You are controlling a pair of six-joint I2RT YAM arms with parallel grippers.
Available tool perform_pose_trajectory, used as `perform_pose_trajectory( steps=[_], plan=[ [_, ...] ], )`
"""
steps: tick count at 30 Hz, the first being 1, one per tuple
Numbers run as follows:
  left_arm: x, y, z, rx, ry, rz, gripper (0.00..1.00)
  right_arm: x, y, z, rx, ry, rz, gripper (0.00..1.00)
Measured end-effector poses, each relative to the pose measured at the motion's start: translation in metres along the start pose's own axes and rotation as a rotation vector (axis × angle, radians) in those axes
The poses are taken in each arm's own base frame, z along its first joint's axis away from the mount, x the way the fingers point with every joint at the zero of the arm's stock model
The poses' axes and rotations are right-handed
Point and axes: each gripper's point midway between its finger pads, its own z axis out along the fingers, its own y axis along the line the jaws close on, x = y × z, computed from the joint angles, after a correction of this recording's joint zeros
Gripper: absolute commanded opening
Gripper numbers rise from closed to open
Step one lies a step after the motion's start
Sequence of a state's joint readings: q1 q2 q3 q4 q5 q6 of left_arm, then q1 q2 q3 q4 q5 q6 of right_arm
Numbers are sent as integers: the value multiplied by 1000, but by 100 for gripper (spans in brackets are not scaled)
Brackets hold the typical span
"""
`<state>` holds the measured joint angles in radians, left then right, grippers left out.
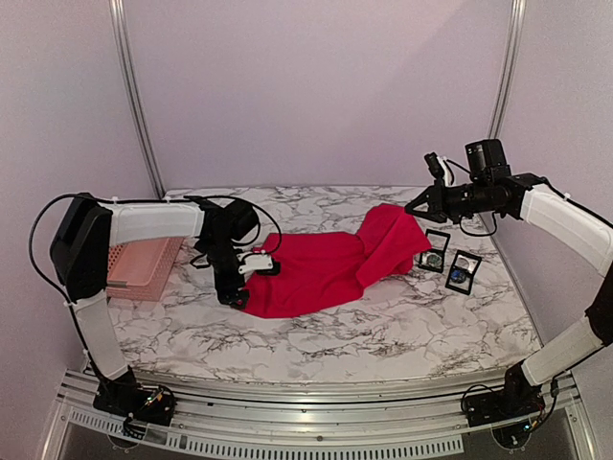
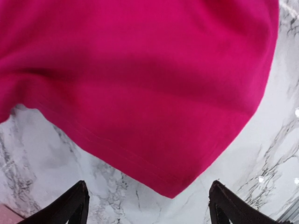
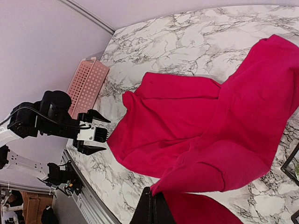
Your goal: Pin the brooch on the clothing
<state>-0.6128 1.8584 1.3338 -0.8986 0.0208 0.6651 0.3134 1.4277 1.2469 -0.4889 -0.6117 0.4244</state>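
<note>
I will lower my left gripper onto the corner's tip and close on the fabric, because the shirt's hemmed corner [image 2: 171, 188] points in between my open fingers.
The red T-shirt [image 1: 330, 268] lies crumpled across the middle of the marble table [image 1: 383, 326]. My right gripper [image 1: 412, 206] is shut on a fold of the shirt's right side and holds it lifted; in the right wrist view the closed fingers [image 3: 156, 210] pinch the red fabric [image 3: 210, 135]. My left gripper [image 1: 254, 278] is open and empty at the shirt's left end. In the left wrist view its fingers [image 2: 74, 205] straddle bare marble just below a hemmed corner of the shirt [image 2: 170, 186]. Two black-framed cases [image 1: 436, 252] [image 1: 463, 272] each hold a small round piece; the brooch is too small to make out.
A pink plastic basket [image 1: 144, 268] stands at the table's left edge behind the left arm; it also shows in the right wrist view [image 3: 86, 84]. The two cases sit right of the shirt, below the right gripper. Metal frame posts [image 1: 134, 96] stand at the back.
</note>
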Motion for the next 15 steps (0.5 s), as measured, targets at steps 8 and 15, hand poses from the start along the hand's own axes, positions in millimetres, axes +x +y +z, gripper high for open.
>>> perform_pose_trajectory(
  steps=[8,15],
  plan=[
    [27,-13,26,55,123,-85,62,0,-1,0,5,-1,-3,0],
    [27,-9,27,39,136,-119,0,0,-2,0,11,-4,-6,0]
  ],
)
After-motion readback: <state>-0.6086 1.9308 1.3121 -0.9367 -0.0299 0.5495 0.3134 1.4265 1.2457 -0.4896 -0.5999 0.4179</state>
